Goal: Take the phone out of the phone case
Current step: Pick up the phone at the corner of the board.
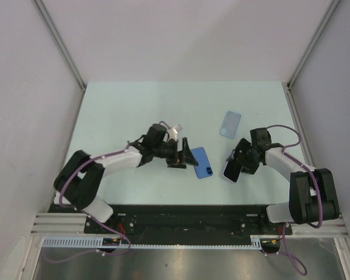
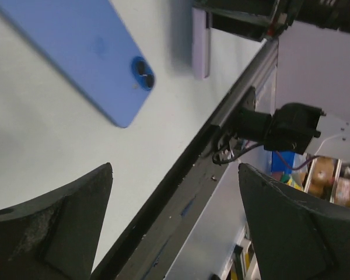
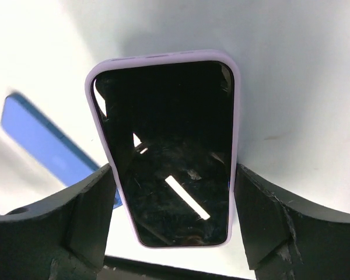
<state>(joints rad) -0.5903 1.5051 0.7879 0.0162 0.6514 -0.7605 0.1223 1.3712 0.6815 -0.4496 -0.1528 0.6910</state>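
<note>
I can see the cased phone's near end stick out past my right gripper's fingers. I will move my left gripper across the blue phone next, onto that end's long edge point(image 2: 202, 60).
A phone with a black screen in a lilac case point(image 3: 170, 146) sits between my right gripper's fingers, which press on its two long edges; the right gripper point(image 3: 174, 175) is shut on it. In the top view the right gripper point(image 1: 238, 163) holds this cased phone point(image 1: 231, 170) tilted at the table's front right. It shows edge-on in the left wrist view point(image 2: 201, 44). A blue phone point(image 1: 202, 162) lies back up on the table, its camera point(image 2: 142, 72) showing. My left gripper point(image 1: 185, 154) is open and empty just left of the blue phone point(image 2: 76, 52).
A translucent pale blue case point(image 1: 230, 123) lies on the table behind the right gripper. The table's front edge with its black rail point(image 2: 181, 192) runs close under the left gripper. Grey walls enclose the table on three sides.
</note>
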